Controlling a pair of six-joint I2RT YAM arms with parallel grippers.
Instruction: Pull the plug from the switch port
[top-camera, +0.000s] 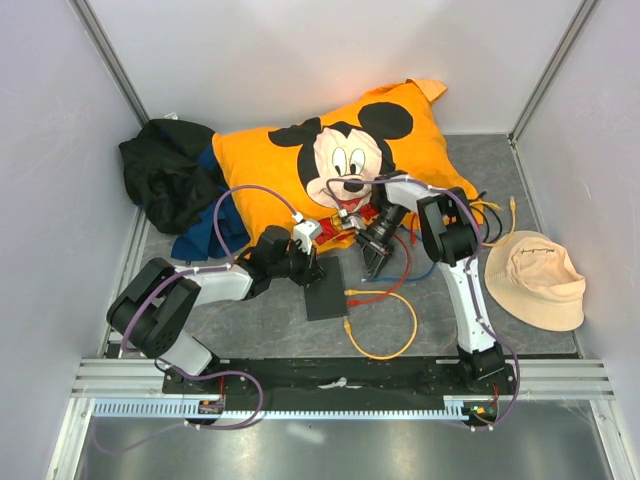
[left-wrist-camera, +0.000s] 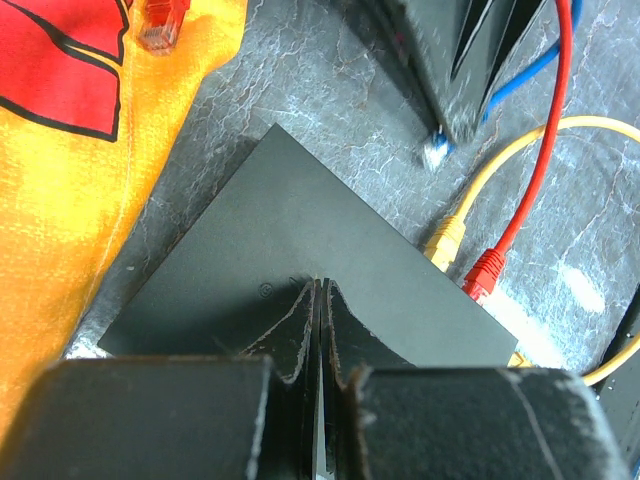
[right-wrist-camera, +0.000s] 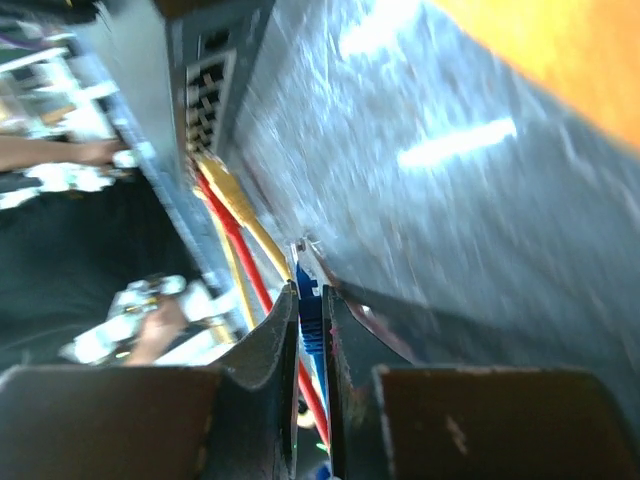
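My right gripper rises next, swings over the loose cables by the hat and then lets go, as they lie to its right in the top view.
The switch (top-camera: 325, 288) is a flat dark box on the grey mat, also in the left wrist view (left-wrist-camera: 290, 250) and the right wrist view (right-wrist-camera: 215, 80). My left gripper (top-camera: 311, 268) is shut and empty, its tips (left-wrist-camera: 320, 288) resting on the switch's top. A yellow plug (left-wrist-camera: 445, 240) and a red plug (left-wrist-camera: 487, 272) sit in ports on its right edge. My right gripper (top-camera: 372, 262) is shut on a blue plug (right-wrist-camera: 310, 310). It holds the plug (left-wrist-camera: 436, 150) clear of the switch, a little above the mat.
An orange Mickey Mouse pillow (top-camera: 340, 160) lies behind the switch, with a loose red plug (left-wrist-camera: 160, 20) on it. A black heap of cloth (top-camera: 165, 170) is at the back left. A beige hat (top-camera: 535, 280) lies at the right. A yellow cable loop (top-camera: 385, 340) lies near the front.
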